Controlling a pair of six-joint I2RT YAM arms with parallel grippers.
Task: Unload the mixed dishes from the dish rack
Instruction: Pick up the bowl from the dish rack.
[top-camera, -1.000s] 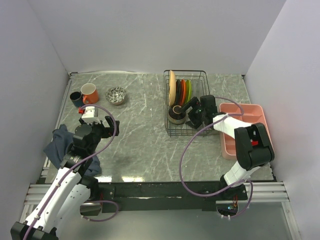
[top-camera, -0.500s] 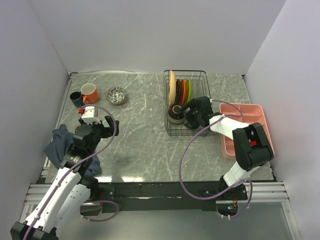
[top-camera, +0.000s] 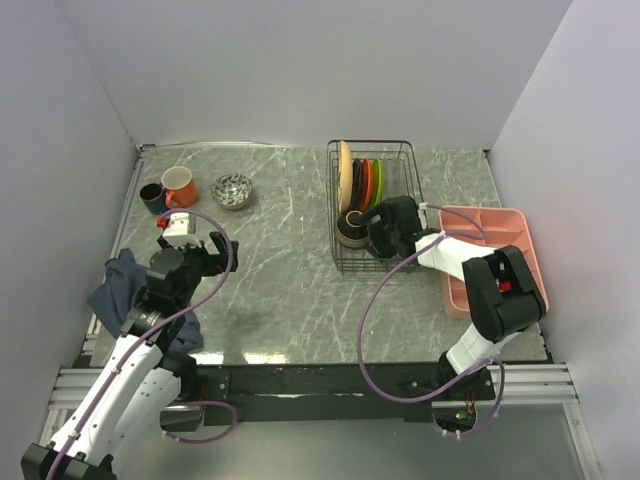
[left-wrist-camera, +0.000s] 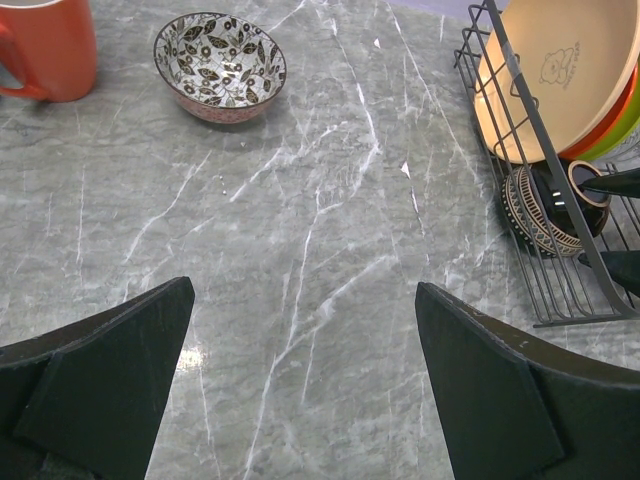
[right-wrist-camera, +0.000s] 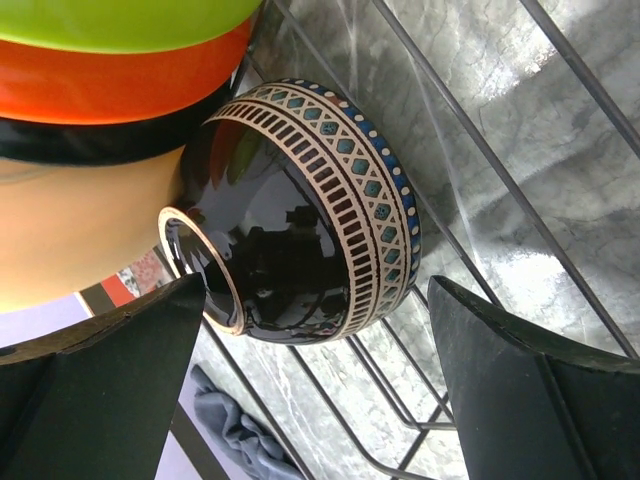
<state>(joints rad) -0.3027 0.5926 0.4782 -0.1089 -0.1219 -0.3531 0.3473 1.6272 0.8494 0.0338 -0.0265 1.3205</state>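
Observation:
I should next close the open fingers of my right gripper onto the foot and patterned rim of the dark patterned bowl (top-camera: 349, 229) (right-wrist-camera: 300, 220), because the bowl is between them in the rack.
The black wire dish rack (top-camera: 385, 215) holds upright tan (top-camera: 344, 172), dark, orange-red (top-camera: 366, 183) and green (top-camera: 377, 180) plates. A dark patterned bowl (top-camera: 349, 229) lies on its side in front of them. My right gripper (top-camera: 374, 228) is open inside the rack. In the right wrist view the gripper (right-wrist-camera: 316, 290) has one finger on each side of the bowl (right-wrist-camera: 300, 220), and I cannot tell whether they touch it. My left gripper (top-camera: 205, 250) is open and empty over the bare table (left-wrist-camera: 303, 292). The orange mug (top-camera: 180, 186), dark-blue cup (top-camera: 152, 197) and speckled bowl (top-camera: 232, 190) stand at the far left.
A pink divided tray (top-camera: 495, 262) lies right of the rack, under my right arm. A blue-grey cloth (top-camera: 118, 285) lies at the left edge near my left arm. In the left wrist view the rack (left-wrist-camera: 560, 285) is at the right and the speckled bowl (left-wrist-camera: 220, 65) is ahead.
My right gripper has moved left inside the rack, up to the dark patterned bowl. The left arm has not moved.

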